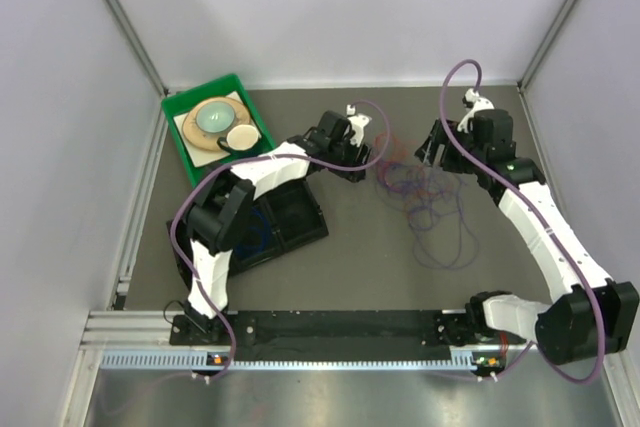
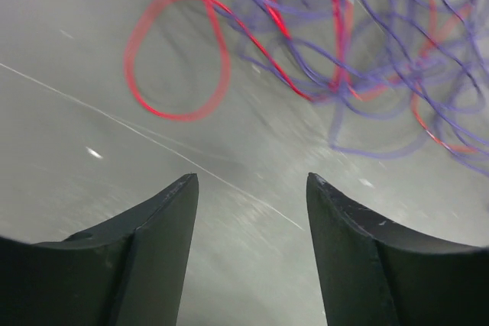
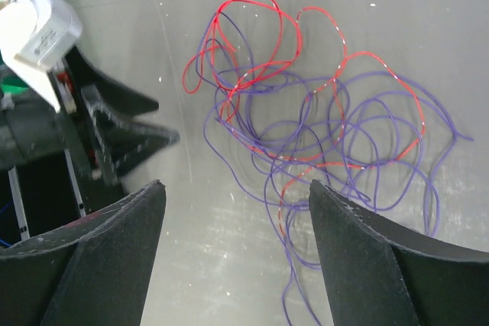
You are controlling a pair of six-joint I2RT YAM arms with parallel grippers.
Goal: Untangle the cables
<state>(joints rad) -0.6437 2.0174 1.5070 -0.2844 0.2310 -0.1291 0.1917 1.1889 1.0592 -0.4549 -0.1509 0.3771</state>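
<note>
The lone red bend (image 3: 337, 27) is below my right gripper's fingers and farther outward, so I need to move that gripper down and outward onto it next.
The cables (image 1: 412, 192) lie as one loose tangle of thin red and purple wires on the grey table, between my two grippers. A purple loop (image 1: 450, 247) trails toward the near side. My left gripper (image 1: 364, 154) is just left of the tangle. In the left wrist view it (image 2: 252, 188) is open over bare table, with a red loop (image 2: 177, 55) and the purple strands (image 2: 382, 51) ahead of the fingertips. My right gripper (image 1: 430, 152) hangs at the tangle's far right. In the right wrist view it (image 3: 237, 196) is open above the wires (image 3: 306, 124), gripping nothing.
A green bin (image 1: 180, 137) with round dishes stands at the back left. A black tray (image 1: 295, 217) lies under the left arm, with some blue wire (image 1: 255, 235) in it. Grey walls close in both sides. The left gripper's fingers (image 3: 126, 139) sit close to the right gripper's view.
</note>
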